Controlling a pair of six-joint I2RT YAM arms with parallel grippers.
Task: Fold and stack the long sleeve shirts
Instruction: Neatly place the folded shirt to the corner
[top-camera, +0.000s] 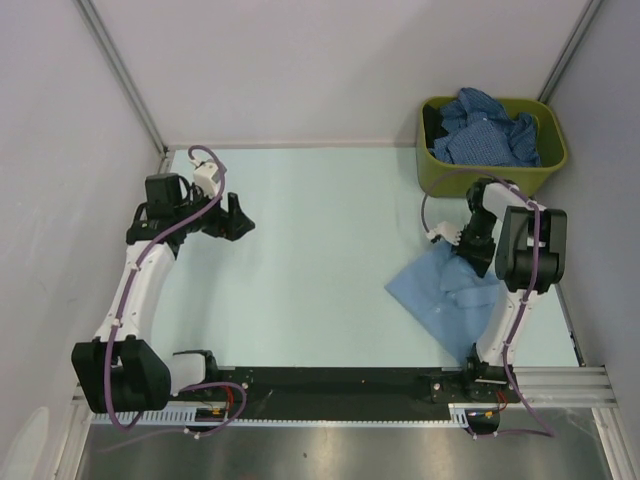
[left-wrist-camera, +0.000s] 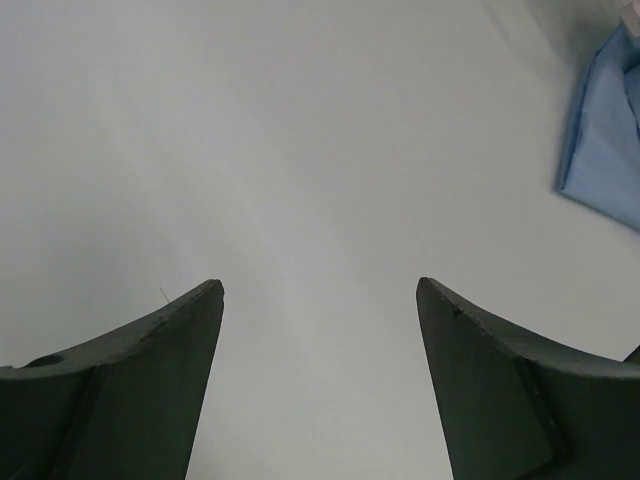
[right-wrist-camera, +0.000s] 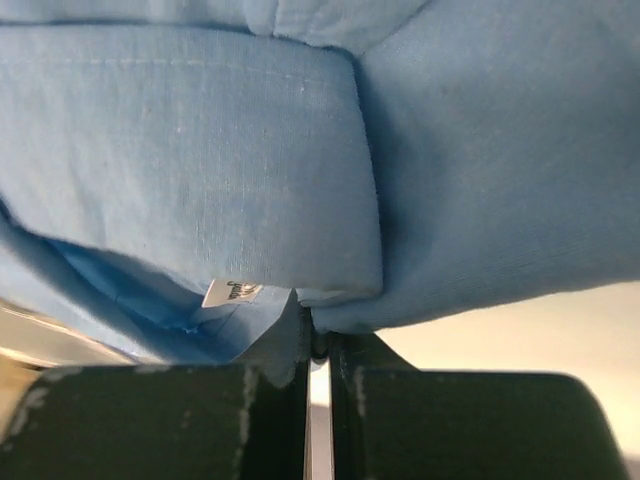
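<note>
The light blue shirt's near end reaches the black bar, so my right gripper should next drag the shirt's fold outward and release it on the table beside the olive-green bin.
A plain light blue shirt (top-camera: 440, 290) lies folded on the table at the right; its edge shows in the left wrist view (left-wrist-camera: 605, 140). My right gripper (top-camera: 473, 248) is shut on a fold of it near the collar (right-wrist-camera: 320, 335), the cloth (right-wrist-camera: 200, 150) filling its view. Darker blue patterned shirts (top-camera: 490, 130) are heaped in the olive-green bin (top-camera: 440, 175) at the back right. My left gripper (top-camera: 240, 220) is open and empty over the left of the table, its fingers (left-wrist-camera: 150, 370) wide apart above bare surface.
White walls enclose the table on the left, back and right. A black rail (top-camera: 340, 385) runs along the near edge between the arm bases. The bin stands just behind the right arm.
</note>
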